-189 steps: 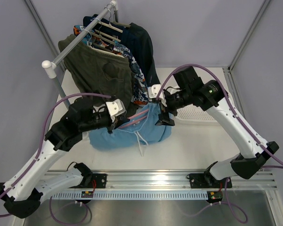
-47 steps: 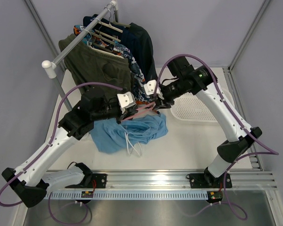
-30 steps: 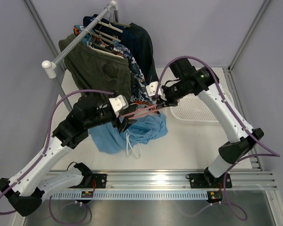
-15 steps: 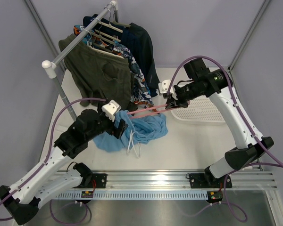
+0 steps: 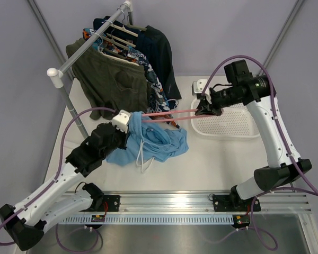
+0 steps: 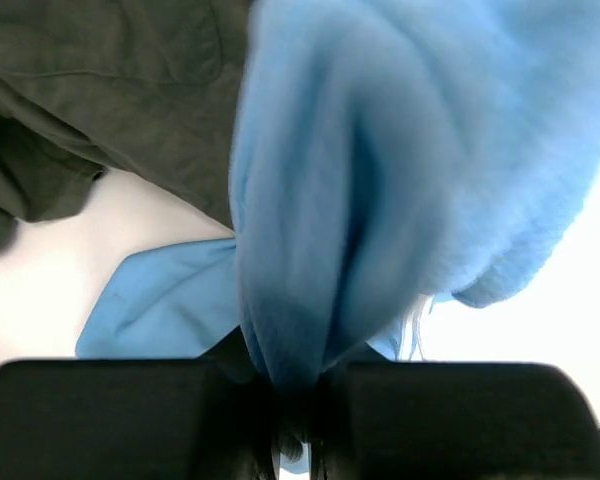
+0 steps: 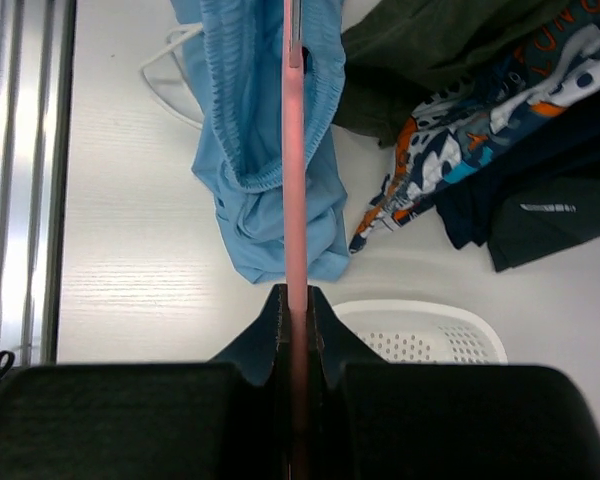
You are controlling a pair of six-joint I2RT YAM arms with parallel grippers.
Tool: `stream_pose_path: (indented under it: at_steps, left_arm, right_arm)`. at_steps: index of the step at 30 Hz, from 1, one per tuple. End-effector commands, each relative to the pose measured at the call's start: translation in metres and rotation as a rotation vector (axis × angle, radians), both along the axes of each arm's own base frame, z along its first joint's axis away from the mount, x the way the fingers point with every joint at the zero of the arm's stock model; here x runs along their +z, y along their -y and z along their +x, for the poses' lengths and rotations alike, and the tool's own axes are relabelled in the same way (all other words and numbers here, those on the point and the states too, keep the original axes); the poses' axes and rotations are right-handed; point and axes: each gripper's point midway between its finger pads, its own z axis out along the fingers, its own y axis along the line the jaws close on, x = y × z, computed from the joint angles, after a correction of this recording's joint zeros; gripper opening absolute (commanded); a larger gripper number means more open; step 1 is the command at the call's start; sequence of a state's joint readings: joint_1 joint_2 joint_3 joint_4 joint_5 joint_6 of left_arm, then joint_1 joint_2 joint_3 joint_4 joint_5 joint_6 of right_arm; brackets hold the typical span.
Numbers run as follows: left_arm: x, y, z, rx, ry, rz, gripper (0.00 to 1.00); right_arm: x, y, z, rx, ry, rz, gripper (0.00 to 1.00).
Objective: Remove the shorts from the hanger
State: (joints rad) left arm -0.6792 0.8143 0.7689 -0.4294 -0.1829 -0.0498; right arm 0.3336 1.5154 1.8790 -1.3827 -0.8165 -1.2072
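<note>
The right gripper moves up and to the left in the top view next and releases the hanger (image 5: 169, 112) there, as the near part of the rack's bar (image 5: 75, 57) is bare.
The light blue shorts (image 5: 153, 140) lie bunched on the white table with their white drawstring (image 5: 143, 159) trailing toward the front. My left gripper (image 5: 128, 127) is shut on a fold of the shorts (image 6: 380, 180), which fills the left wrist view. The pink hanger (image 5: 169, 112) stretches level from the shorts to my right gripper (image 5: 205, 107), which is shut on its right end. In the right wrist view the hanger (image 7: 296, 200) runs straight ahead into the waistband of the shorts (image 7: 260, 130).
A white perforated basket (image 5: 228, 123) sits at the right, under my right gripper. A clothes rack (image 5: 82, 50) at the back left carries an olive garment (image 5: 114, 79), a patterned one (image 5: 156, 92) and a dark blue one (image 5: 159, 50), hanging close behind the shorts.
My right gripper has carried the hanger rightward, over the basket. My left gripper opened, moved down to the left and closed on the shorts.
</note>
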Motion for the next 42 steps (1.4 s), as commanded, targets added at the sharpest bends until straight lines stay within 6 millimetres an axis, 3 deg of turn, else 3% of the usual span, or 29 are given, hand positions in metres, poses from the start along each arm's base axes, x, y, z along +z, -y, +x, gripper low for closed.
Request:
stream_pose_path:
  at_steps: [1,5,9,11,12,13,16,17,18,23,24,26,27,29,32,35,42]
  left_arm:
    - [0.007,-0.021,-0.003,0.096,0.031,-0.022,0.03]
    - [0.009,-0.027,-0.012,0.108,0.033,-0.062,0.0]
    - [0.005,-0.025,-0.019,0.096,0.011,-0.098,0.0]
    - [0.008,-0.021,-0.021,0.08,0.011,-0.124,0.28]
    - [0.012,-0.013,-0.024,0.043,0.015,-0.154,0.41]
    - [0.016,-0.011,-0.026,0.023,0.031,-0.173,0.66]
    - [0.035,-0.005,-0.035,-0.044,0.087,-0.24,0.85]
    - [0.041,-0.005,-0.038,-0.055,0.105,-0.253,0.96]
    - [0.046,-0.005,-0.041,-0.071,0.117,-0.263,0.99]
    - [0.077,-0.021,-0.059,-0.064,0.192,-0.321,0.99]
    - [0.076,-0.025,-0.062,-0.056,0.186,-0.321,0.99]
    - [0.078,-0.03,-0.066,-0.038,0.189,-0.332,0.99]
    - [0.081,-0.034,-0.068,-0.024,0.198,-0.345,0.99]
    - [0.082,-0.038,-0.069,-0.009,0.201,-0.352,0.99]
    - [0.081,-0.042,-0.071,0.012,0.202,-0.36,0.99]
    - [0.083,-0.049,-0.073,0.04,0.206,-0.368,0.99]
    - [0.089,-0.054,-0.078,0.053,0.222,-0.4,0.99]
  right_arm:
    - [0.011,0.026,-0.042,-0.033,-0.131,0.009,0.0]
    - [0.014,0.034,-0.036,-0.064,-0.12,0.013,0.0]
    - [0.024,0.025,-0.035,-0.039,-0.135,0.067,0.0]
    - [0.032,0.018,-0.032,-0.074,-0.181,0.108,0.0]
    - [0.042,0.006,-0.024,-0.069,-0.153,0.133,0.0]
    - [0.047,-0.002,-0.023,-0.074,-0.154,0.143,0.0]
    - [0.059,-0.044,-0.023,-0.081,-0.159,0.161,0.0]
    - [0.062,-0.054,-0.025,-0.142,-0.234,0.177,0.0]
    - [0.071,-0.067,-0.006,-0.198,-0.19,0.214,0.0]
    - [0.089,-0.115,0.016,-0.386,-0.29,0.297,0.0]
    - [0.091,-0.123,0.03,-0.425,-0.268,0.3,0.0]
    - [0.094,-0.144,0.03,-0.444,-0.277,0.313,0.0]
    - [0.098,-0.156,0.044,-0.484,-0.241,0.334,0.0]
    - [0.1,-0.186,0.036,-0.466,-0.217,0.341,0.0]
    - [0.11,-0.227,0.047,-0.496,-0.168,0.419,0.0]
    - [0.12,-0.247,0.064,-0.561,-0.142,0.518,0.0]
    - [0.152,-0.293,0.074,-0.502,-0.092,0.72,0.0]
